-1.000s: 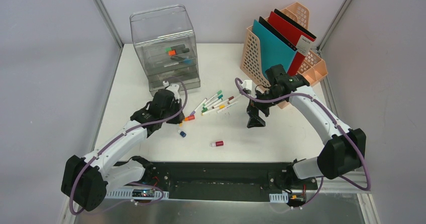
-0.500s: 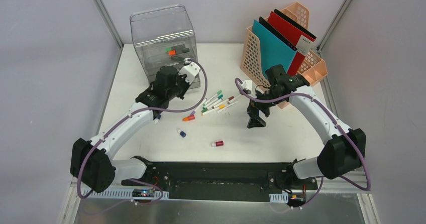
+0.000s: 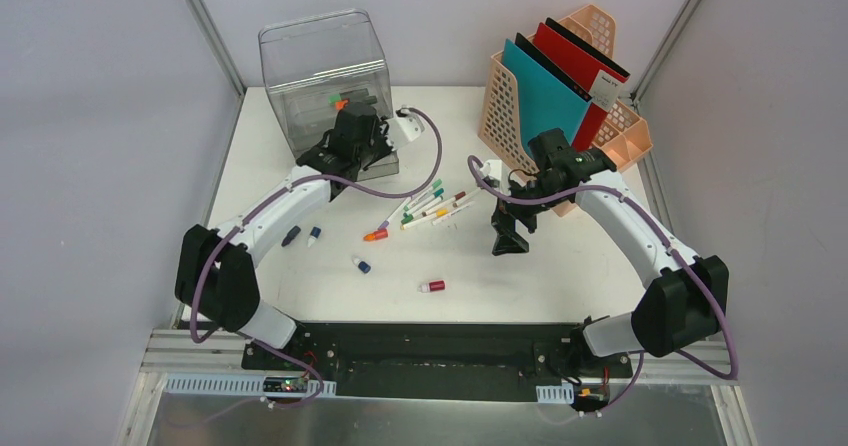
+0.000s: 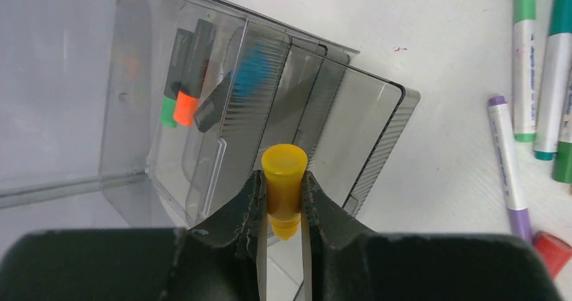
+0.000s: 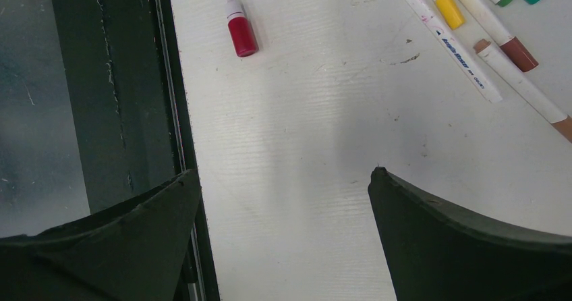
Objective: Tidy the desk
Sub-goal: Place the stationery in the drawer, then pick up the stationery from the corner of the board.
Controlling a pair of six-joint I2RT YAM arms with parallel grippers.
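Next, my left gripper carries the small yellow bottle (image 4: 284, 179) down into the front drawer, between the drawer's clear sides, before the gripper opens.
The white desk (image 3: 560, 266) holds scattered markers (image 3: 430, 204) and small bottles. My left gripper (image 3: 366, 138) is at the back left, over the front of the clear drawer unit (image 3: 320, 66). In the left wrist view it (image 4: 282, 183) is shut on a small yellow bottle (image 4: 284, 179), held above the smoky drawers (image 4: 222, 119). My right gripper (image 3: 507, 238) hangs open and empty over the desk right of the markers. In the right wrist view it (image 5: 283, 174) is wide open above bare desk, with a red bottle (image 5: 241, 34) lying beyond it.
A peach file holder (image 3: 615, 141) with teal and red folders stands at the back right. A red bottle (image 3: 432, 286), a blue bottle (image 3: 361, 264), an orange-capped piece (image 3: 376, 234) and two small bottles (image 3: 300, 235) lie loose. The black rail (image 3: 430, 351) runs along the near edge.
My left arm has swung from the desk's middle left back to the drawer unit, carrying the yellow bottle. Two small bottles it covered now show. The right arm has not moved.
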